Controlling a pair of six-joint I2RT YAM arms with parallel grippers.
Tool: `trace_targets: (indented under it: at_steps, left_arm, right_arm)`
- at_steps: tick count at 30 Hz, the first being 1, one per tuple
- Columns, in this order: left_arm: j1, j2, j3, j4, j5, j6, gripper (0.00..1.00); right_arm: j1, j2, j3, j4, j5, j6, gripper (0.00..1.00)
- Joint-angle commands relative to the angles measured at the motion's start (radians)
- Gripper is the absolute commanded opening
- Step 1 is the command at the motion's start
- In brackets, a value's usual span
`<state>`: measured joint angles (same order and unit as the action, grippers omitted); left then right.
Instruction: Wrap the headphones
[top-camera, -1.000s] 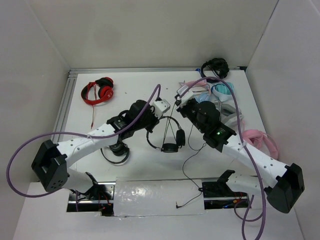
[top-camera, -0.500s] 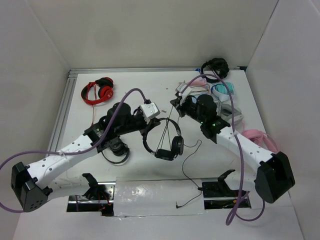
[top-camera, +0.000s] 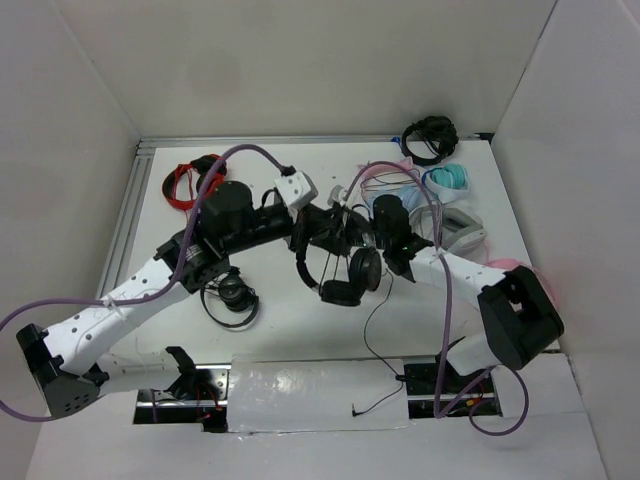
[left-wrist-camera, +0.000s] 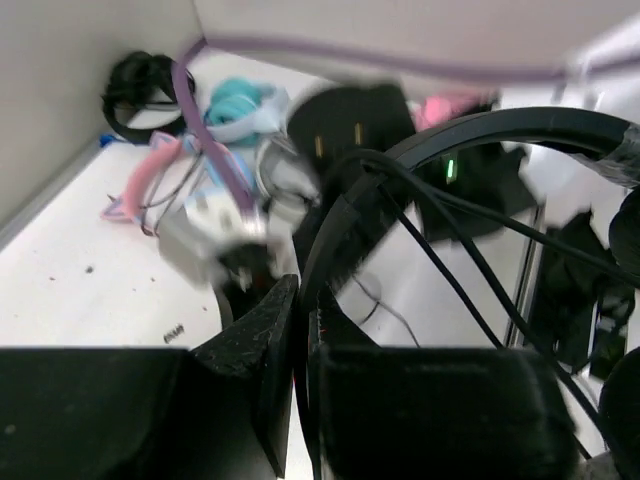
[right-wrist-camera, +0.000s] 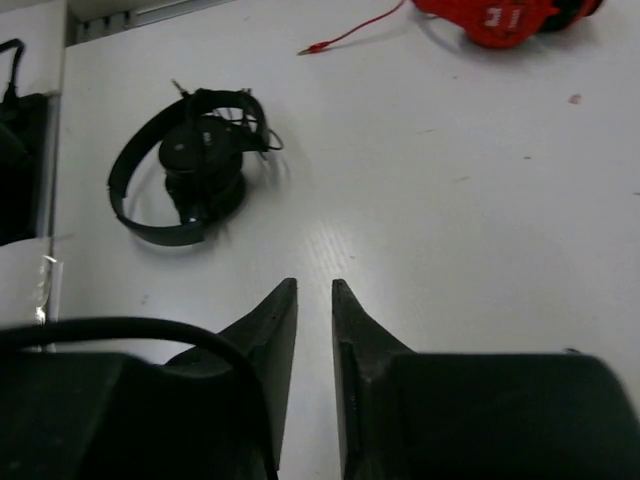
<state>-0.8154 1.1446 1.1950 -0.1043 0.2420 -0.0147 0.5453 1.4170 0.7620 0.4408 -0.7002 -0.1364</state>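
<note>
I should lower my right gripper and move it back past the earcups onto the trailing cable, which hangs loose while my left gripper holds the headband (left-wrist-camera: 480, 125).
The headphones (top-camera: 341, 292), black with a thin headband and round earcups, hang from my left gripper (top-camera: 312, 228) above the table's middle. In the left wrist view the left gripper (left-wrist-camera: 303, 285) is shut on the headband (left-wrist-camera: 480, 125). The long thin cable (top-camera: 371, 326) trails down to its jack (top-camera: 355, 410) at the near edge. My right gripper (top-camera: 362, 235) is right beside the earcups. In its own view the right gripper (right-wrist-camera: 314, 285) has only a narrow gap, with nothing between the fingers; a loop of black cable (right-wrist-camera: 150, 328) crosses its left finger.
A compact black pair (top-camera: 232, 297) lies front left and also shows in the right wrist view (right-wrist-camera: 190, 165). A red-and-black pair (top-camera: 190, 182) lies back left. Black (top-camera: 430, 138), teal (top-camera: 447, 180), grey (top-camera: 460, 225) and pink (top-camera: 520, 275) headphones crowd the back right.
My left arm has lifted the headphones and carried them right and toward the back. My right arm has folded in and swung left, up to the earcups.
</note>
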Motion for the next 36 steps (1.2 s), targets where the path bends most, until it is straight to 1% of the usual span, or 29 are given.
trace_targets:
  at_steps: [1, 3, 4, 6, 9, 11, 13, 14, 15, 16, 17, 18, 19, 21, 22, 23, 24, 25, 26, 27, 28, 29, 30, 31, 32, 33, 34, 35, 36]
  left_arm:
    - [-0.005, 0.026, 0.141, 0.057, -0.071, -0.079, 0.00]
    - [-0.007, 0.044, 0.178, 0.043, -0.108, -0.093, 0.00]
    - [-0.005, 0.058, 0.217, 0.025, -0.148, -0.096, 0.00]
    - [0.004, 0.075, 0.282, 0.011, -0.197, -0.113, 0.00]
    - [0.067, 0.107, 0.362, -0.053, -0.222, -0.157, 0.00]
    - [0.107, 0.124, 0.382, -0.057, -0.222, -0.163, 0.00]
    - [0.148, 0.141, 0.403, -0.057, -0.237, -0.177, 0.00]
    - [0.165, 0.147, 0.422, -0.063, -0.237, -0.192, 0.00]
    - [0.185, 0.155, 0.432, -0.069, -0.237, -0.203, 0.00]
    - [0.244, 0.184, 0.449, -0.087, -0.237, -0.229, 0.00]
    - [0.245, 0.184, 0.462, -0.100, -0.237, -0.246, 0.00]
    - [0.268, 0.193, 0.472, -0.116, -0.237, -0.263, 0.00]
    - [0.316, 0.217, 0.480, -0.142, -0.231, -0.277, 0.00]
    - [0.364, 0.233, 0.485, -0.146, -0.222, -0.320, 0.00]
    - [0.407, 0.250, 0.483, -0.135, -0.230, -0.320, 0.00]
    - [0.426, 0.259, 0.486, -0.135, -0.237, -0.309, 0.00]
    - [0.444, 0.282, 0.494, -0.143, -0.237, -0.309, 0.00]
    - [0.485, 0.294, 0.505, -0.156, -0.237, -0.314, 0.00]
    - [0.504, 0.303, 0.520, -0.173, -0.266, -0.308, 0.00]
    - [0.548, 0.314, 0.523, -0.175, -0.264, -0.307, 0.00]
    - [0.564, 0.320, 0.523, -0.178, -0.264, -0.312, 0.00]
    - [0.582, 0.325, 0.523, -0.187, -0.264, -0.318, 0.00]
    - [0.611, 0.331, 0.520, -0.195, -0.262, -0.323, 0.00]
    - [0.622, 0.333, 0.511, -0.195, -0.257, -0.320, 0.00]
    - [0.640, 0.331, 0.505, -0.192, -0.232, -0.317, 0.00]
    - [0.648, 0.331, 0.499, -0.195, -0.222, -0.323, 0.00]
    - [0.651, 0.328, 0.486, -0.195, -0.210, -0.335, 0.00]
    - [0.662, 0.328, 0.482, -0.195, -0.201, -0.340, 0.00]
    - [0.668, 0.331, 0.483, -0.195, -0.173, -0.350, 0.00]
  right_arm:
    - [0.054, 0.084, 0.002, 0.119, -0.088, 0.069, 0.30]
    - [0.064, 0.120, -0.015, 0.171, -0.088, 0.112, 0.33]
    - [0.070, 0.152, -0.035, 0.217, -0.090, 0.165, 0.34]
    - [0.082, 0.174, -0.064, 0.284, -0.090, 0.204, 0.34]
    - [0.113, 0.181, -0.139, 0.338, -0.061, 0.245, 0.34]
    - [0.142, 0.177, -0.205, 0.406, -0.061, 0.291, 0.27]
    - [0.156, 0.159, -0.246, 0.452, -0.091, 0.300, 0.18]
    - [0.171, 0.146, -0.262, 0.470, -0.091, 0.304, 0.11]
    - [0.177, 0.132, -0.298, 0.487, -0.094, 0.308, 0.00]
    - [0.194, 0.097, -0.334, 0.504, -0.099, 0.320, 0.00]
    - [0.203, 0.076, -0.334, 0.506, -0.096, 0.320, 0.00]
    - [0.215, 0.051, -0.367, 0.503, -0.093, 0.320, 0.00]
    - [0.229, 0.024, -0.381, 0.490, -0.043, 0.319, 0.00]
    - [0.264, -0.076, -0.446, 0.463, 0.020, 0.328, 0.00]
    - [0.275, -0.108, -0.467, 0.472, 0.100, 0.345, 0.00]
    - [0.289, -0.192, -0.492, 0.445, 0.135, 0.357, 0.00]
    - [0.298, -0.240, -0.515, 0.402, 0.181, 0.365, 0.00]
    - [0.309, -0.288, -0.517, 0.342, 0.244, 0.366, 0.00]
    - [0.317, -0.337, -0.518, 0.217, 0.340, 0.362, 0.00]
    - [0.323, -0.427, -0.518, 0.158, 0.393, 0.368, 0.00]
    - [0.326, -0.470, -0.521, 0.110, 0.442, 0.371, 0.00]
    - [0.326, -0.516, -0.520, 0.014, 0.514, 0.365, 0.00]
    - [0.329, -0.608, -0.518, -0.028, 0.563, 0.371, 0.00]
    - [0.326, -0.648, -0.517, -0.109, 0.597, 0.379, 0.00]
    - [0.329, -0.715, -0.507, -0.147, 0.687, 0.377, 0.00]
    - [0.328, -0.740, -0.497, -0.189, 0.749, 0.388, 0.00]
    - [0.328, -0.759, -0.483, -0.276, 0.801, 0.391, 0.00]
    - [0.329, -0.771, -0.457, -0.313, 0.899, 0.394, 0.00]
    - [0.323, -0.782, -0.446, -0.377, 0.936, 0.405, 0.00]
